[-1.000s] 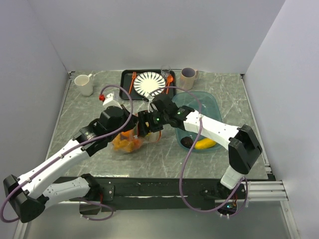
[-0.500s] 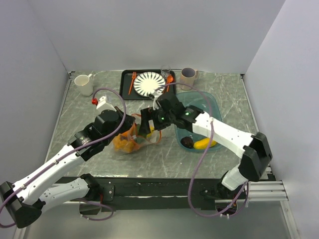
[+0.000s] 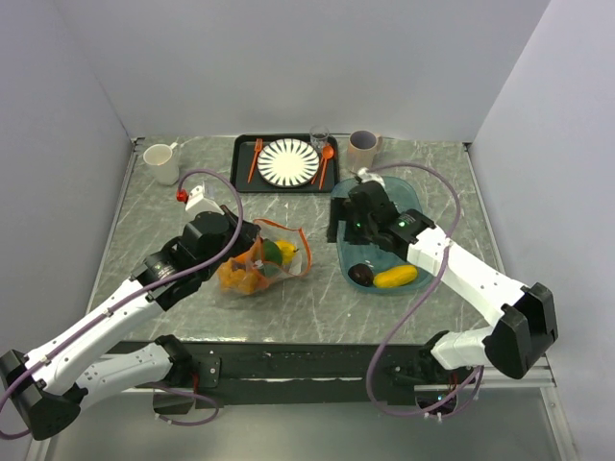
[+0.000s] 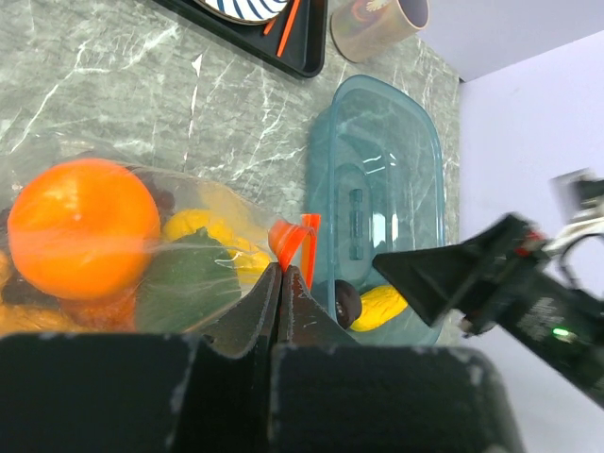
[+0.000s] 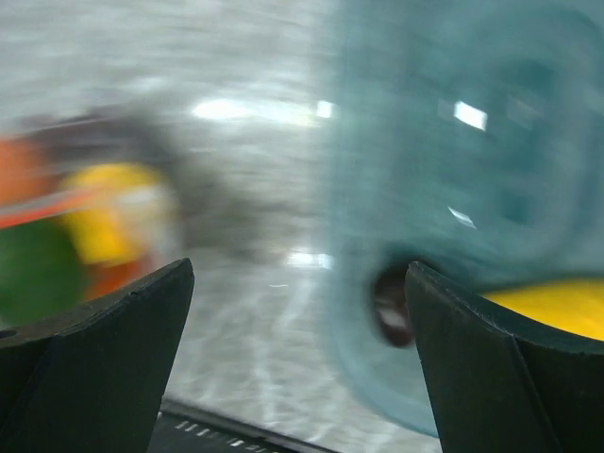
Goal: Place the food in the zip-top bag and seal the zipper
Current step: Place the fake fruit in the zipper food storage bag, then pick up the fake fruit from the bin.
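Note:
The dark purple piece [image 3: 361,275] is still outside the bag [image 3: 258,267], so next I need to move my right gripper back and to the right in the top view, then lower it around the piece.
The clear zip-top bag [image 3: 258,267] lies left of centre, holding a round orange [image 4: 83,226], a green piece [image 4: 189,283] and yellow pieces [image 4: 203,226]. Its orange-red zipper [image 3: 300,252] hangs open toward the right. My left gripper [image 4: 283,274] is shut on the bag's mouth edge by the strip [image 4: 293,238]; in the top view it [image 3: 250,252] sits at the bag's left side. My right gripper [image 3: 333,223] is open and empty above the teal tub's left edge; its view is blurred [image 5: 300,272]. A dark purple piece [image 3: 361,275] and a yellow piece [image 3: 396,278] lie in the tub.
The teal tub [image 3: 399,197] stands right of the bag. A black tray [image 3: 245,182] with a striped plate, orange fork and spoon is at the back. A white mug [image 3: 161,163] is back left, a beige cup [image 3: 363,151] and a small glass back centre.
My right gripper has pulled back from the bag's mouth to the right, over the tub, open and empty. A green and a yellow piece now show inside the bag's mouth. The left gripper keeps its hold.

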